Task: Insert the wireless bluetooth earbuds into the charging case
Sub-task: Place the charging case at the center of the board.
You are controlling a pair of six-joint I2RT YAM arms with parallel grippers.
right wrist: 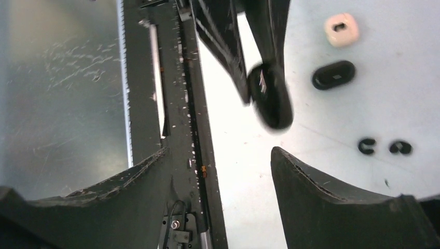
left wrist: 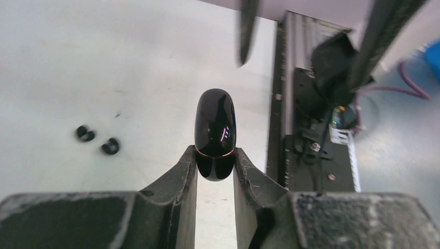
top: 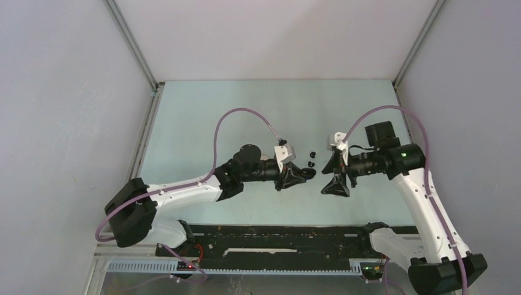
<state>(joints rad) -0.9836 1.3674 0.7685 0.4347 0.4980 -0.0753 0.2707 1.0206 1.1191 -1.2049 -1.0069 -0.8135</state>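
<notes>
My left gripper shifts to its left in the top view next, descends and releases the charging case, since bare table by the pink case lies there below it.
My left gripper (left wrist: 215, 153) is shut on the lower end of a glossy black pebble-shaped charging case (left wrist: 215, 124), which it holds above the table with the lid closed. Two tiny black earbuds (left wrist: 85, 134) lie loose on the table to its left; in the right wrist view the earbuds (right wrist: 367, 146) are at the right. My right gripper (right wrist: 220, 155) is open and empty, facing the held case (right wrist: 270, 98) a short way off. From above, the left gripper (top: 303, 175) and right gripper (top: 330, 175) meet tip to tip at mid-table, with the earbuds (top: 311, 155) just beyond them.
A second black oval case (right wrist: 333, 74) and a small pale rounded case (right wrist: 341, 29) lie on the table to the left of the earbuds. A black rail (top: 276, 236) runs along the near table edge. Frame posts and white walls close in the sides.
</notes>
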